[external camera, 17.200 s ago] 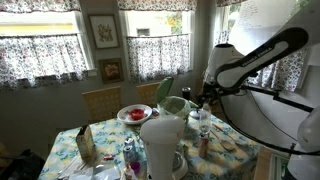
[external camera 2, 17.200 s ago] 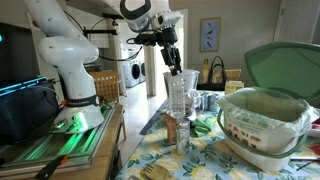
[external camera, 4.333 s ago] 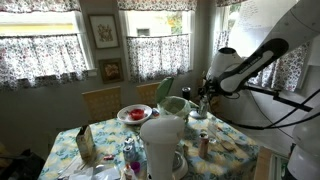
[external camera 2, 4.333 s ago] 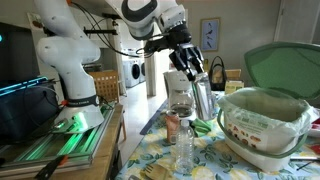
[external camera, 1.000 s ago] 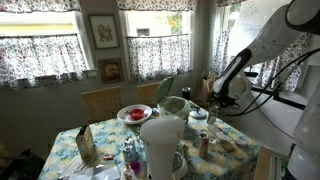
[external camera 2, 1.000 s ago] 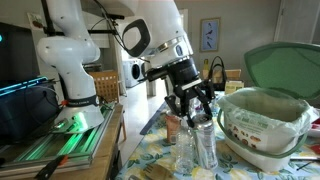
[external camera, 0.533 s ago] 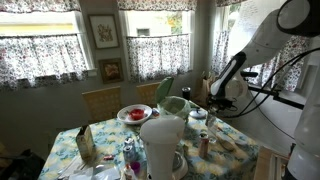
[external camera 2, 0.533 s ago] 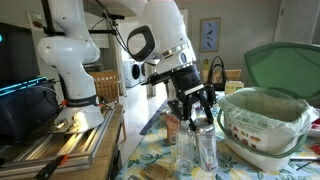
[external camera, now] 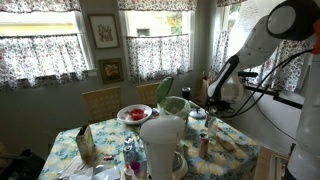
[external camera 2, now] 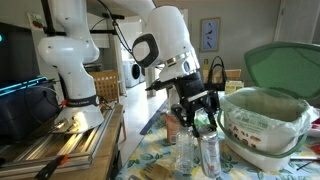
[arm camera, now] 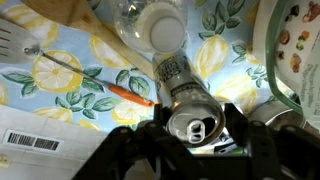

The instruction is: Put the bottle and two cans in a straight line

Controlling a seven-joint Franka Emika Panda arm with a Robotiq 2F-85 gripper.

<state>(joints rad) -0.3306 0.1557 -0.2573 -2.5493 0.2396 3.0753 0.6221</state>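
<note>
I will lower the hanging can until its base stands on the cloth beside the clear plastic bottle, just below my gripper, then let go.
My gripper (arm camera: 190,128) is shut on a silvery can (arm camera: 178,82), gripping it just below its top rim; the pull tab faces the wrist camera. In an exterior view the can (external camera 2: 209,153) hangs upright under the gripper (external camera 2: 203,125), low over the lemon-print tablecloth (external camera 2: 160,165). The small reddish-brown can (external camera 2: 171,127) (external camera: 204,143) stands just behind it, and also shows on the table below the arm. Part of a silvery pot lid shows right of my fingers.
A clear plastic bottle with a white cap (arm camera: 165,28) stands close beside the held can (external camera 2: 185,150). A white tub with a green lid (external camera 2: 265,125) fills the right side. A big white kitchen appliance (external camera: 160,145) stands near the front. A slotted metal spatula with an orange handle (arm camera: 130,95) lies on the cloth.
The gripper has moved down and towards the tub with the can still in its grip. The jaws have not changed.
</note>
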